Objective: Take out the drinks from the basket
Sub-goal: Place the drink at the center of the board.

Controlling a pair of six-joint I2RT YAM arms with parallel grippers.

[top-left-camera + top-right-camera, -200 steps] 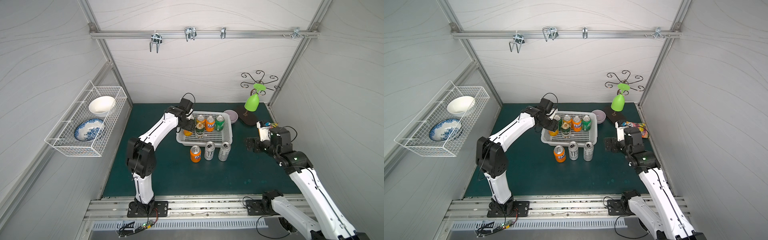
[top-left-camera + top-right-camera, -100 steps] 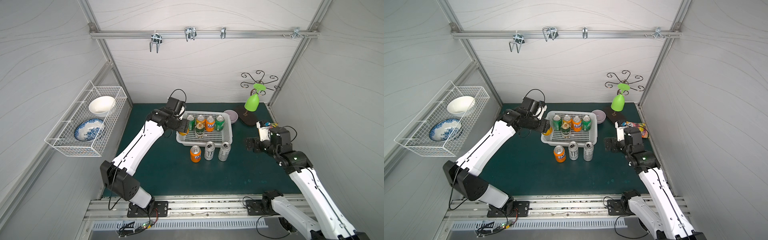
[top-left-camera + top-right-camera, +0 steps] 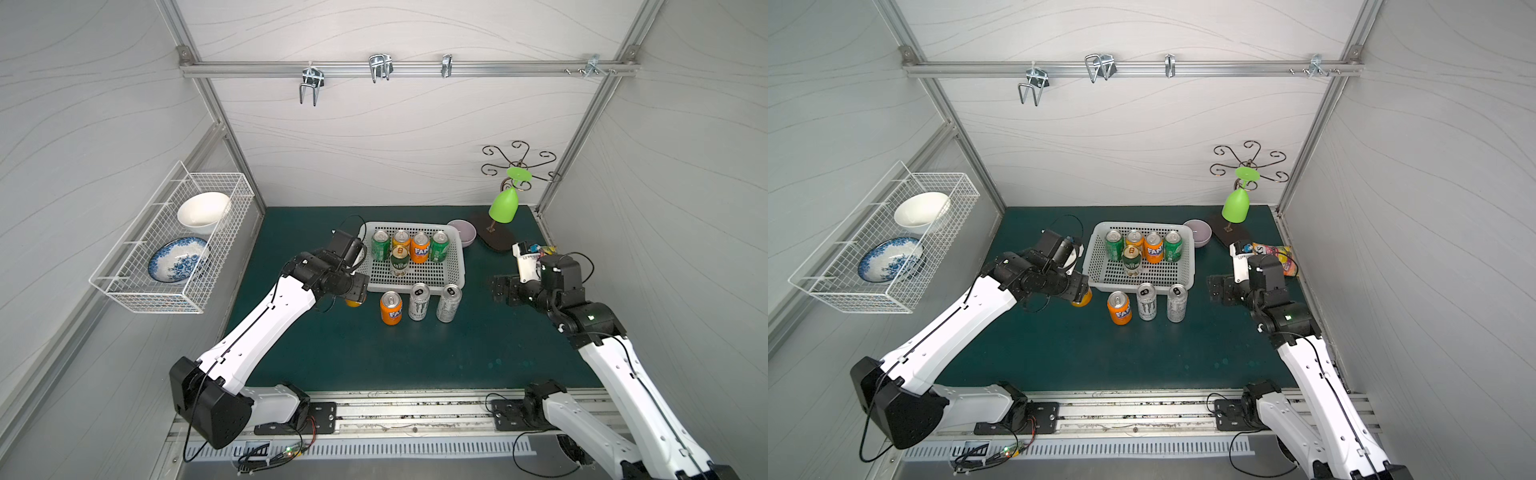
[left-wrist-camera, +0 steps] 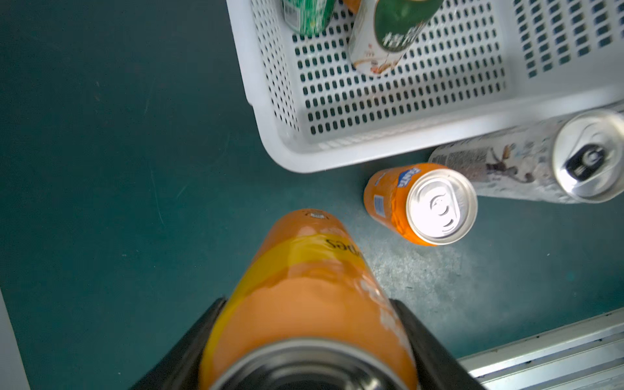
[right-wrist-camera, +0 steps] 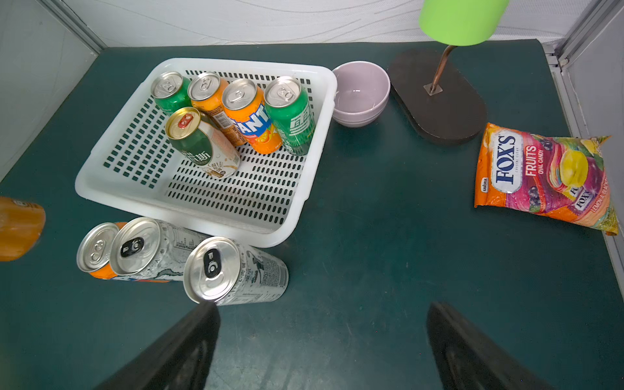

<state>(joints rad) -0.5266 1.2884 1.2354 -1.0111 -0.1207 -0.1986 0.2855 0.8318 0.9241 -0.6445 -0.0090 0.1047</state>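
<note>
The left gripper will next move down and toward the front Fanta can and release the orange can upright beside it, because the bare mat there has room.
The white perforated basket (image 3: 415, 286) (image 3: 1100, 257) (image 5: 199, 216) (image 4: 337, 158) holds several upright cans: two bright green (image 3: 380, 246) (image 3: 439, 246), two orange, one a Fanta (image 3: 419, 248), and a dark green gold-topped one (image 3: 400, 262) (image 5: 197, 145). In front of it on the mat stand a Fanta can (image 3: 390, 308) (image 4: 422, 206) and two white-silver Monster cans (image 3: 419, 302) (image 3: 449, 304). My left gripper (image 4: 307, 320) (image 3: 355, 293) is shut on an orange can (image 4: 304, 287) (image 3: 1082, 298), outside the basket, at its front-left corner. My right gripper (image 5: 322, 309) (image 3: 498, 289) stands open, right of the cans.
A lilac bowl (image 3: 463, 231) sits against the basket's far right corner. Beside it is an upside-down green wine glass (image 3: 503, 205) on a dark-based stand (image 5: 439, 108). A Fox's candy bag (image 5: 543, 179) lies at the right wall. A wire rack (image 3: 174, 249) with bowls hangs on the left wall.
The left arm has carried the orange can from the basket's left end out over the rim and slightly up, left of the standing Fanta. The right arm has not moved.
</note>
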